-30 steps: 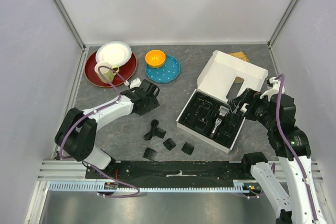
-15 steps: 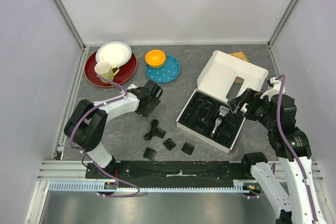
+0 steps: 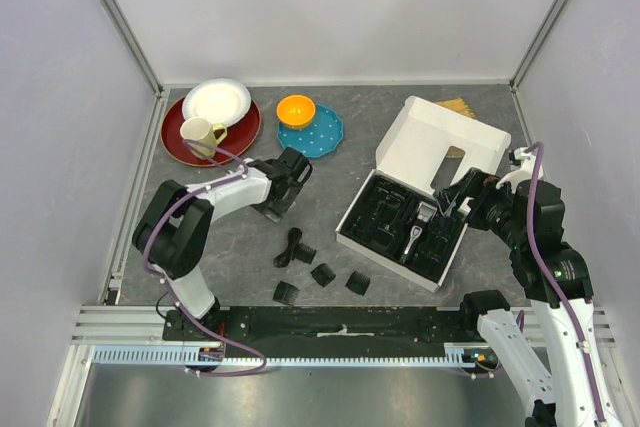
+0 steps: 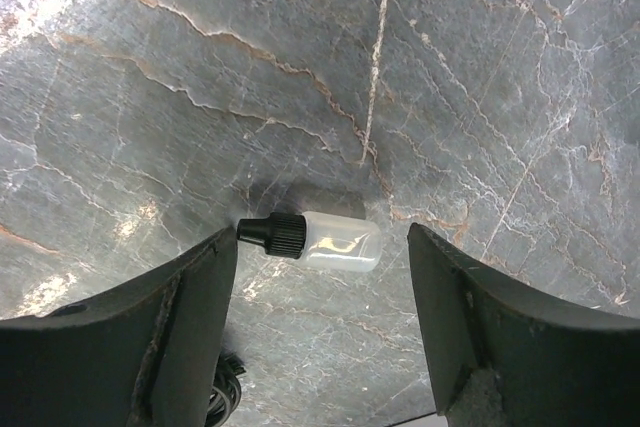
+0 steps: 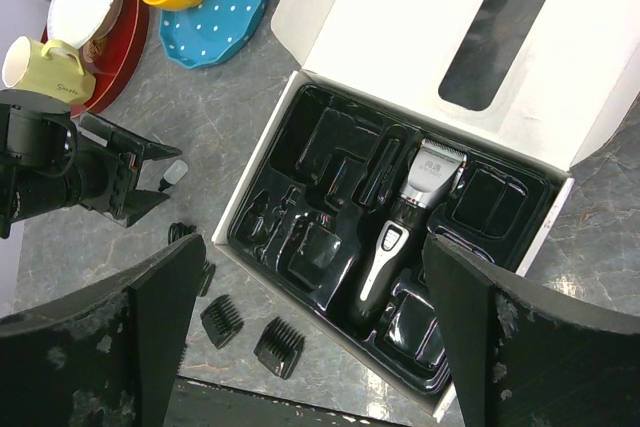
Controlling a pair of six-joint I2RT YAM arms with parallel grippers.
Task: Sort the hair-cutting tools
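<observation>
My left gripper turns low over the table next and closes its fingers onto the bottle's clear body, since the bottle lies crosswise between the open fingers.
The black-and-silver clipper lies in the black tray of the white box. Four black comb attachments sit on the table in front, next to the coiled cord. My left gripper is open low over the table. A small clear bottle with a black cap lies on its side between its fingers, its cap close to the left finger. My right gripper hangs wide open above the tray, holding nothing.
At the back left stand a red plate with a white plate and a yellow mug, then a blue dotted plate with an orange bowl. The box lid stands open behind the tray.
My left arm's elbow has swung right and forward, and the left gripper has shifted slightly right. The right arm and the objects have not moved.
</observation>
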